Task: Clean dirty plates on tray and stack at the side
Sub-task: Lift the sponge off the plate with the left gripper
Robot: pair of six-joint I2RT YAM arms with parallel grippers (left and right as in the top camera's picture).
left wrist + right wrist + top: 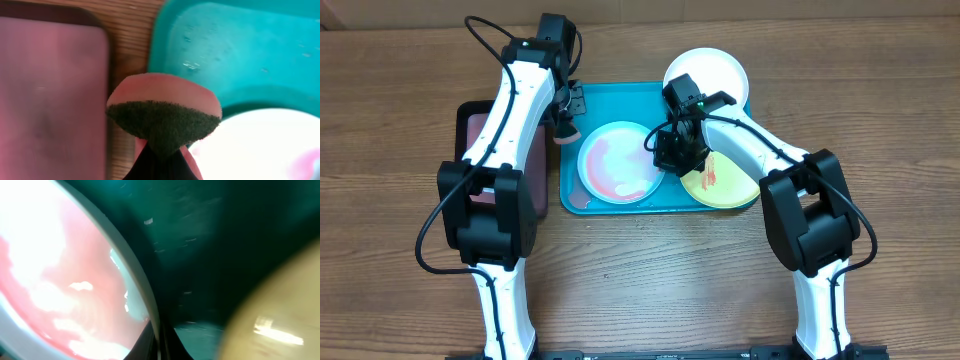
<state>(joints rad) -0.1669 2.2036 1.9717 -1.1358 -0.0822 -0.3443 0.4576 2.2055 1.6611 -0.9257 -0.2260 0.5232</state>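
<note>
The teal tray is below my right gripper, so I will next raise and tilt the plate, lower it there and release its rim.
On the teal tray [620, 100] lies a pale blue plate [618, 162] smeared red-orange. My right gripper [672, 157] is shut on its right rim, and the right wrist view shows that rim [142, 290] pinched between the jaws of the right gripper [159, 341]. A yellow-green plate [725, 183] with a red smear lies on the tray's right end, just right of this gripper. A white plate [715, 70] rests over the tray's back right corner. My left gripper [566, 122] hovers over the tray's left rim, shut on a pink sponge [165, 112] with a dark green scrub face.
A black tray with a pinkish inside [480, 130] sits just left of the teal tray, a strip of wooden table [132, 45] between them. The left arm passes over it. Both arm bases stand at the front edge.
</note>
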